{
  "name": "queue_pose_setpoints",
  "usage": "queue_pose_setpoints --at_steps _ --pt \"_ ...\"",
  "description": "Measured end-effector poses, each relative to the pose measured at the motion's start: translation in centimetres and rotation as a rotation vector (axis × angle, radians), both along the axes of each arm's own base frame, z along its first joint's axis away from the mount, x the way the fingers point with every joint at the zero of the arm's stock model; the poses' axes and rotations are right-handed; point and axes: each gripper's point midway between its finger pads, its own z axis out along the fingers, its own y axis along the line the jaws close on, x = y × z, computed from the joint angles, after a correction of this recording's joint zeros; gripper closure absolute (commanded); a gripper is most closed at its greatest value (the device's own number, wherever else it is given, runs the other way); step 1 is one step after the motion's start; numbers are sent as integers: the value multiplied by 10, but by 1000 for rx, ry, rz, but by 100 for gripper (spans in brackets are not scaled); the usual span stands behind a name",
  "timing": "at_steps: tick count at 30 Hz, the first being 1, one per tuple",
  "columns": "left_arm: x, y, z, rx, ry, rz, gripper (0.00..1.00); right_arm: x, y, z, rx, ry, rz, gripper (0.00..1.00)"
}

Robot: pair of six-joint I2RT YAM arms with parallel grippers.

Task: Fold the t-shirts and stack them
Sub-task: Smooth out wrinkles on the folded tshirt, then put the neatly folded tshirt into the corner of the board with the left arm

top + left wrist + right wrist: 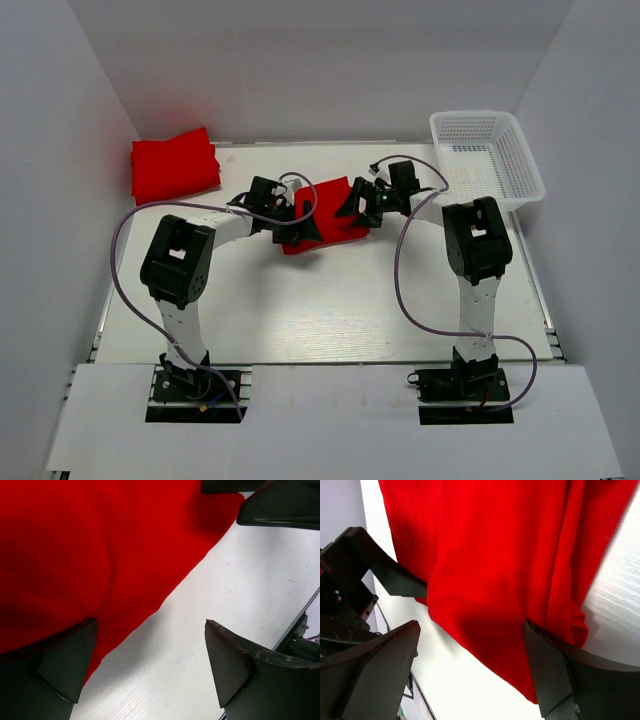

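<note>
My left gripper should next move from the shirt's near edge outward and to the left in the top view, to the middle of the shirt's left edge, and close there.
A folded red t-shirt (322, 212) lies in the middle of the table between my two grippers. It also shows in the left wrist view (90, 545) and in the right wrist view (495, 555). My left gripper (300, 226) is open at the shirt's near edge, one finger (65, 665) on the cloth, the other over bare table. My right gripper (356, 203) is open at the shirt's right edge, one finger (547, 672) against the cloth. A second folded red t-shirt (175, 162) lies at the far left corner.
A white mesh basket (487, 155) stands at the far right. White walls close in the table on the left, back and right. Purple cables loop from both arms over the table.
</note>
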Motion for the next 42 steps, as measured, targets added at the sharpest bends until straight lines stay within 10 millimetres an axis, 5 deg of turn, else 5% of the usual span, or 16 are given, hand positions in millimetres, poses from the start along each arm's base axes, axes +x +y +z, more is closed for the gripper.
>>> queue_pose_setpoints --at_steps 12,15,21,24,28,35,42 --pt "13 10 18 82 -13 44 0 7 -5 12 -71 -61 -7 10" --pt "36 16 44 115 -83 99 0 14 -11 43 -96 -144 -20 10" --pt "67 45 118 205 -224 280 0 17 -28 145 -119 -405 -91 10" --pt "77 65 134 265 -228 393 0 14 -43 175 -164 -491 -154 10" --pt "78 81 120 321 -166 463 0 7 -65 174 -251 -510 -230 10" --pt "82 82 58 361 -67 469 0 -2 -89 145 -375 -439 -284 10" --pt "84 83 7 412 8 462 1 -12 -102 154 -412 -449 -320 10"
